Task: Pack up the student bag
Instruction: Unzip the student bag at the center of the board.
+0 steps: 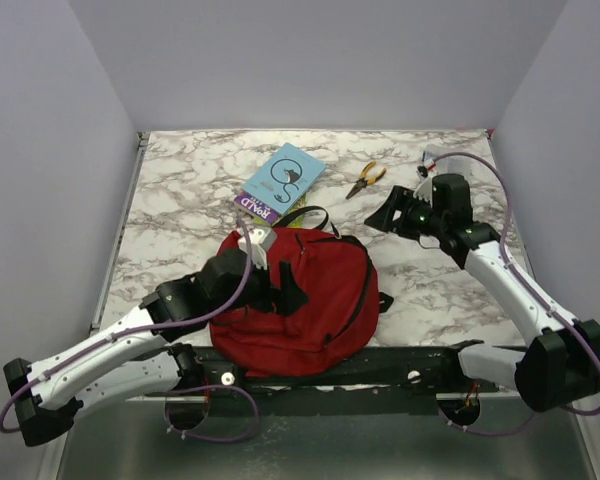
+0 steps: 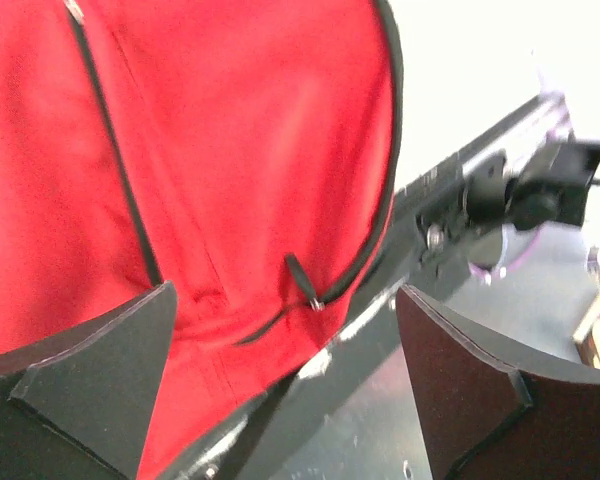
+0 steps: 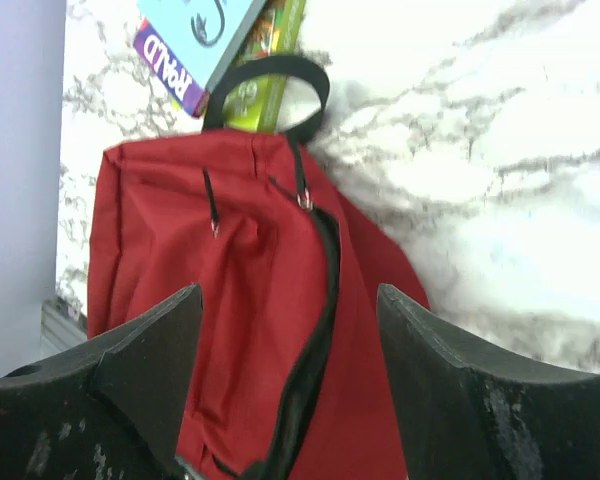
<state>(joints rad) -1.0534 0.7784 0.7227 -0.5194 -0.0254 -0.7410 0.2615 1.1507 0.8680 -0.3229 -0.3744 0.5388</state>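
Observation:
My right gripper should reach outward and down next, onto the light blue book's edge [image 1: 321, 168] by the pliers, because that edge is below the gripper and farther outward.
The student bag [image 1: 315, 305], dark red with black zippers, lies flat at the table's near middle, its black top handle [image 1: 305, 215] pointing to the far side. My left gripper [image 1: 286, 290] hovers over the bag's left part. It is open in the left wrist view [image 2: 280, 385], with red fabric and a zipper pull [image 2: 305, 285] between and beyond its fingers. My right gripper [image 1: 382, 217] hangs to the right of the bag's top, apart from it. It too is open [image 3: 290, 375], looking down on the student bag [image 3: 240, 290] with nothing held.
A light blue book [image 1: 280, 180] lies just beyond the bag's handle, with a green book [image 3: 270, 40] partly under it. Yellow-and-black-handled pliers [image 1: 365, 180] lie just to the right of the books. The black rail [image 1: 380, 370] of the arm bases runs along the near edge.

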